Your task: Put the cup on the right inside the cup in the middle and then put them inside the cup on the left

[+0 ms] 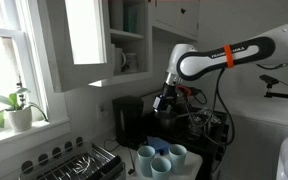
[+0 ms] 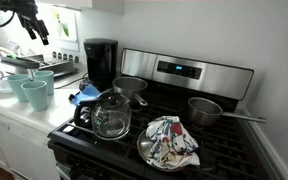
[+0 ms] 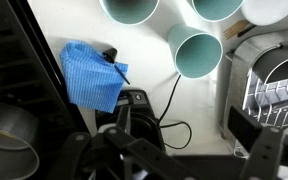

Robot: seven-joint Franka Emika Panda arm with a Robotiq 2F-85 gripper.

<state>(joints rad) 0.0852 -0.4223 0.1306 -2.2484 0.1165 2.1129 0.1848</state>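
The open gripper moves down and back onto the stove-side rim of the cup (image 2: 45,86) (image 3: 104,6) nearest the stove next, as that side stands clear of the other cups.
Three pale teal cups stand close together on the white counter: in an exterior view at left (image 1: 144,155), middle (image 1: 161,165) and right (image 1: 177,153). In the wrist view they show along the top edge (image 3: 129,8), (image 3: 216,8), with one lower (image 3: 196,52). In an exterior view all three of them show clearly (image 2: 34,95), (image 2: 42,77). My gripper (image 1: 167,100) hangs well above the cups, beside the coffee maker. Its fingers are spread apart and empty in the wrist view (image 3: 184,130). It also shows at the top left of an exterior view (image 2: 29,20).
A black coffee maker (image 1: 127,120) with a loose cord (image 3: 169,100) stands by the cups. A blue cloth (image 3: 89,75) lies beside it. A dish rack (image 3: 274,90) is next to the cups. A stove (image 2: 184,110) holds a glass pot (image 2: 111,115) and pans.
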